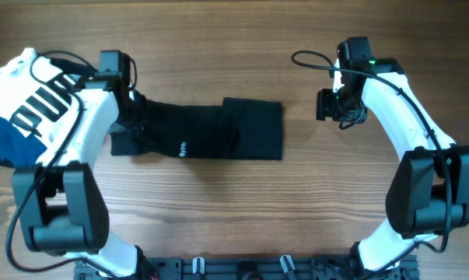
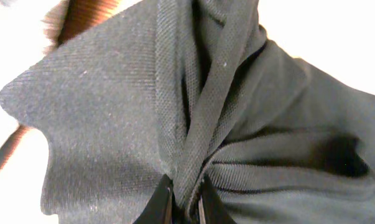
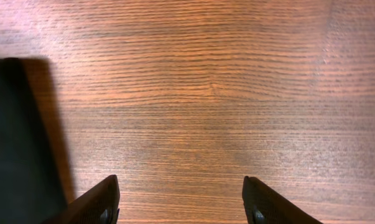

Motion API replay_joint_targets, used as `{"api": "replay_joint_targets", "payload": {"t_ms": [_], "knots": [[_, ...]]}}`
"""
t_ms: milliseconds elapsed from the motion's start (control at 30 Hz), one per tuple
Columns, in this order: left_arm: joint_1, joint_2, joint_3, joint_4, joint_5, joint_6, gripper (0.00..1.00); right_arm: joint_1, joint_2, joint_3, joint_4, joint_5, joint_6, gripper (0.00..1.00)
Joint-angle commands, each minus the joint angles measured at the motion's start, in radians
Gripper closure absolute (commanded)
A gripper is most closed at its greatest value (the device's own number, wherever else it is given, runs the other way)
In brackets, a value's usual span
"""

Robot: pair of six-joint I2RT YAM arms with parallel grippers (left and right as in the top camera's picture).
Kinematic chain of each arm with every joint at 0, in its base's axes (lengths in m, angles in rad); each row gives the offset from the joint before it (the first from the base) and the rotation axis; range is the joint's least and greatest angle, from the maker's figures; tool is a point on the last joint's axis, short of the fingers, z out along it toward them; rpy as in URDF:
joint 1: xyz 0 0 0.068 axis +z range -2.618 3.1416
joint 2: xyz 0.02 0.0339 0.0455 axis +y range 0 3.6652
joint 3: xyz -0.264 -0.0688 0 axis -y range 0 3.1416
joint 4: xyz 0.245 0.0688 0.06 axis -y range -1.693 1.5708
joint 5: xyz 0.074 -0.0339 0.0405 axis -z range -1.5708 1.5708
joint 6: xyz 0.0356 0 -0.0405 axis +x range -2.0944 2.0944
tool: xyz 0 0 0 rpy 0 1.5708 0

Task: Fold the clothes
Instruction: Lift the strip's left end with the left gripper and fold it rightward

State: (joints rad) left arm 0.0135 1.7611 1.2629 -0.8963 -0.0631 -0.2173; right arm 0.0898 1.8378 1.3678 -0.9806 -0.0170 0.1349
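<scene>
The shirt still lies long, so my left gripper needs to carry its fold toward the right in the overhead view, onto the shirt's flat opposite end (image 1: 255, 128).
The black T-shirt (image 1: 211, 131) lies folded into a long band across the middle of the table, with tiny white lettering near its front edge. My left gripper (image 1: 133, 109) is at the shirt's left end, shut on a bunched fold of the black fabric (image 2: 186, 186). My right gripper (image 1: 325, 105) is open and empty over bare wood, to the right of the shirt's right edge. In the right wrist view its fingertips (image 3: 181, 199) are wide apart and the shirt's edge (image 3: 19, 143) shows at the left.
A white garment with large black lettering (image 1: 28, 97) lies at the far left on folded blue fabric (image 1: 2, 141). The wooden table (image 1: 296, 210) stretches around the shirt. The arm bases stand along the front edge.
</scene>
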Motion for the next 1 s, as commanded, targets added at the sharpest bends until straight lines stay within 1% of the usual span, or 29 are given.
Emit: {"api": "replay_joint_targets", "payload": {"t_ms": [0,67,167,333,400,467,700,867,967], "knots": [[-0.032,-0.049,0.141,-0.105,-0.025,0.031,0.96,0.011,0.000,0.010,0.000,-0.004,-0.056,0.36],[-0.068,-0.050,0.193,-0.146,-0.025,0.031,0.96,0.011,0.013,0.002,0.005,-0.033,-0.056,0.36],[-0.185,-0.050,0.253,-0.162,-0.025,0.031,0.96,0.011,0.021,-0.034,0.021,-0.059,-0.048,0.36],[-0.390,-0.026,0.254,-0.137,-0.025,0.021,0.95,0.011,0.021,-0.047,0.022,-0.063,-0.045,0.36],[-0.461,0.001,0.254,-0.128,-0.025,-0.015,0.95,0.011,0.021,-0.047,0.022,-0.063,-0.046,0.36],[-0.517,0.028,0.254,-0.115,-0.025,-0.026,0.96,0.011,0.021,-0.047,0.022,-0.063,-0.046,0.36],[-0.612,0.061,0.254,-0.064,-0.025,-0.091,0.95,0.011,0.021,-0.047,0.019,-0.063,-0.055,0.36],[-0.620,0.058,0.260,-0.047,-0.025,-0.113,0.96,0.011,0.021,-0.047,0.019,-0.063,-0.057,0.36],[-0.609,0.044,0.312,-0.089,-0.054,-0.112,0.96,0.011,0.021,-0.047,0.019,-0.063,-0.058,0.36]]}}
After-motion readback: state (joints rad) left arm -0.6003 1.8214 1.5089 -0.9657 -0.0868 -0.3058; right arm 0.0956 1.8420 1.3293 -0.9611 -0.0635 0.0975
